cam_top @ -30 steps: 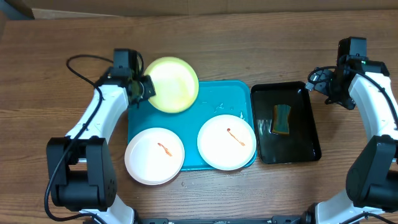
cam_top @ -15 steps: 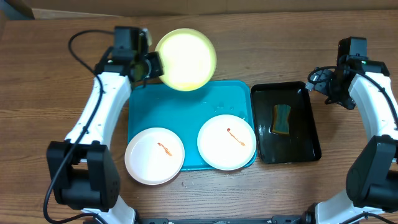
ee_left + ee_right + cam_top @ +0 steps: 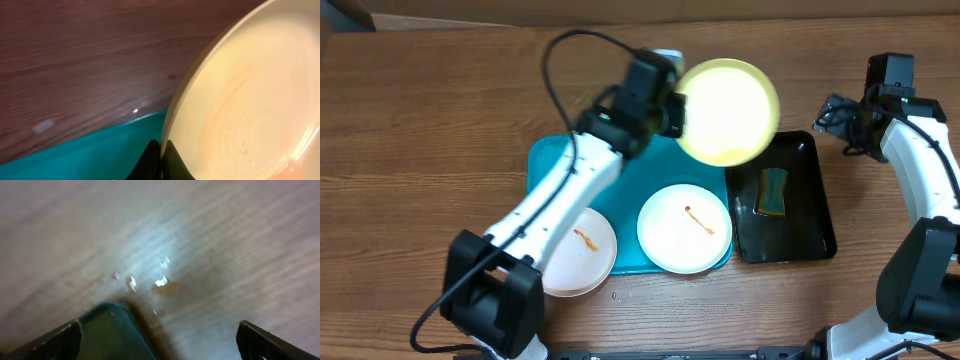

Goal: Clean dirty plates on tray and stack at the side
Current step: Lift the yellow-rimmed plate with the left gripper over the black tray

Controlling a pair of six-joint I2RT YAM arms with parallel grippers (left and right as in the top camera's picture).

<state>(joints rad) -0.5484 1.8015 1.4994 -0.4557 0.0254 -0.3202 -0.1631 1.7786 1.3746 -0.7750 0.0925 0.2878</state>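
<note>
My left gripper must next carry the plate right in the overhead view, over the black tray, and only then take it left, lower it and release it on the bare tabletop beside the turquoise tray.
My left gripper (image 3: pixel 670 112) is shut on the rim of the pale yellow-green plate (image 3: pixel 728 110) and holds it in the air over the gap between the turquoise tray (image 3: pixel 620 170) and the black tray (image 3: pixel 810 200). In the left wrist view the fingers (image 3: pixel 161 155) pinch the plate's edge (image 3: pixel 240 115) above the turquoise tray (image 3: pixel 90 155). Two white plates with red smears lie at the tray's front: one at the right corner, one at the left corner (image 3: pixel 582 255), partly under my arm. My right gripper (image 3: pixel 848 125) is open and empty by the black tray's far right corner (image 3: pixel 110 330).
A green and yellow sponge (image 3: pixel 773 191) lies in the water in the black tray. Water drops (image 3: pixel 150 282) shine on the wood table beside the black tray's corner.
My left arm has swung the yellow-green plate from the tray's far left corner to the right, toward the black tray. The right arm has stayed in place.
</note>
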